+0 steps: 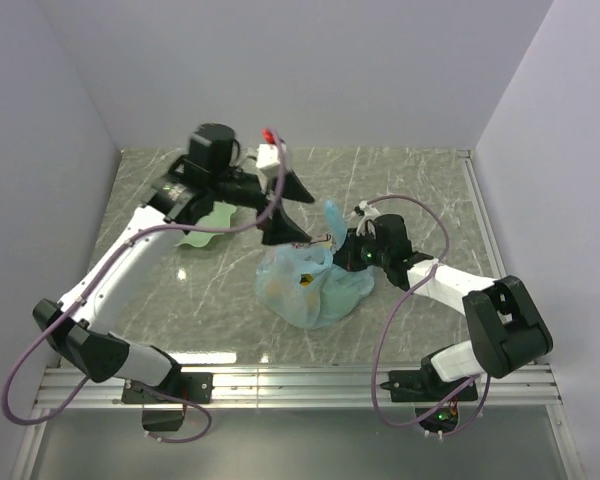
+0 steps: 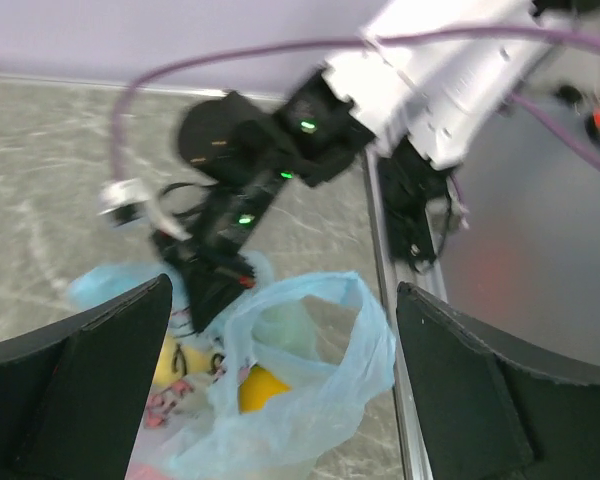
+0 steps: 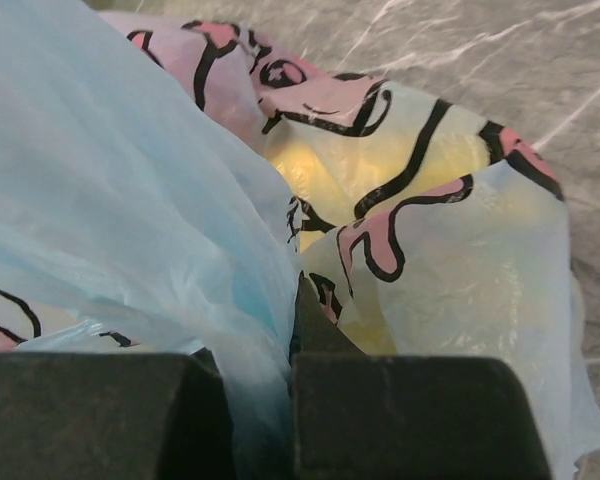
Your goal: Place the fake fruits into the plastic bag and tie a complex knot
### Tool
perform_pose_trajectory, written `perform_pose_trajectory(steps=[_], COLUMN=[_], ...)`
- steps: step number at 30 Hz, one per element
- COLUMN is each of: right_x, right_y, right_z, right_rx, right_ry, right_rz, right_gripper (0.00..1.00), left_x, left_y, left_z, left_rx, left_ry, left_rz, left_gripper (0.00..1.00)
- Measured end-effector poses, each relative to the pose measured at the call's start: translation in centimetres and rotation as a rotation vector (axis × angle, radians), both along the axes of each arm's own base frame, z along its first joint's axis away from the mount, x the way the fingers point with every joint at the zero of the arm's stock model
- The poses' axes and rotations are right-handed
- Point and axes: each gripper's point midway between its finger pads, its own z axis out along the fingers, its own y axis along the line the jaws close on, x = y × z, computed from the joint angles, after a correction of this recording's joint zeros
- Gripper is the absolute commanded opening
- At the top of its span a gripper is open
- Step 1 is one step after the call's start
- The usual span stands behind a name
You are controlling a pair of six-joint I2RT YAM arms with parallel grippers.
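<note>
Next, my left gripper moves down and toward my right gripper, open fingers around the handle loop [image 2: 364, 332], because that loop stands free between them.
The light-blue plastic bag [image 1: 315, 288] lies mid-table, with pink and black print. Yellow fruit shows inside it in the left wrist view [image 2: 255, 386] and through the film in the right wrist view [image 3: 380, 165]. The other fruits are hidden. My right gripper [image 1: 343, 250] is shut on a fold of the bag's blue film [image 3: 250, 330] at the bag's far right side; its jaws [image 3: 290, 370] pinch the plastic. My left gripper [image 1: 294, 210] is open above the bag's far edge. In its wrist view a handle loop [image 2: 365, 330] stands between the spread fingers [image 2: 280, 335], untouched.
The pale green wavy-edged dish [image 1: 206, 225] lies left of the bag, under the left arm. White walls enclose the table on three sides. A metal rail [image 1: 300, 380] runs along the near edge. The right arm's purple cable [image 1: 405, 300] loops beside the bag.
</note>
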Motion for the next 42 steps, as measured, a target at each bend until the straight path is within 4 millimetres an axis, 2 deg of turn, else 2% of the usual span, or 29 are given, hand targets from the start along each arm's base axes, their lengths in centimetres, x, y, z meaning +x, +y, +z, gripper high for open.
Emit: perform_pose_trajectory(steps=[4, 8, 9, 12, 17, 20, 27, 33, 41, 42], right_x=[-0.3, -0.3, -0.3, -0.2, 0.1, 0.1, 0.4, 0.4, 0.6, 0.6], right_y=[0.1, 0.0, 0.0, 0.0, 0.0, 0.0, 0.1, 0.1, 0.3, 0.3], right_z=[-0.1, -0.1, -0.1, 0.0, 0.4, 0.4, 0.9, 0.8, 1.3, 1.5], right_rx=[-0.022, -0.035, -0.037, -0.045, -0.056, -0.061, -0.063, -0.067, -0.068, -0.067], right_ry=[-0.016, -0.03, -0.033, -0.042, -0.063, -0.07, -0.088, -0.093, -0.111, -0.115], right_rz=[0.027, 0.038, 0.039, 0.046, 0.058, 0.064, 0.072, 0.077, 0.095, 0.097], right_gripper=[0.0, 0.0, 0.0, 0.0, 0.0, 0.0, 0.0, 0.0, 0.0, 0.0], left_x=[-2.6, -2.4, -2.3, -2.4, -3.3, -4.0, -5.6, -5.9, -5.5, -5.5], left_y=[-3.3, -5.1, -5.4, -5.9, -5.8, -5.4, -4.8, -4.4, -4.1, -4.1], left_z=[-2.2, -3.7, -4.2, -5.7, -8.3, -9.0, -8.4, -7.0, -9.2, -9.4], left_rx=[0.069, 0.13, 0.148, 0.2, 0.281, 0.299, 0.282, 0.268, 0.317, 0.323], left_ry=[-0.045, -0.104, -0.114, -0.121, -0.083, -0.066, -0.036, -0.098, -0.126, -0.13], left_rz=[-0.133, -0.198, -0.212, -0.249, -0.295, -0.33, -0.389, -0.406, -0.423, -0.425], left_gripper=[0.99, 0.95, 0.91, 0.89, 0.96, 0.99, 0.99, 0.99, 0.99, 0.97])
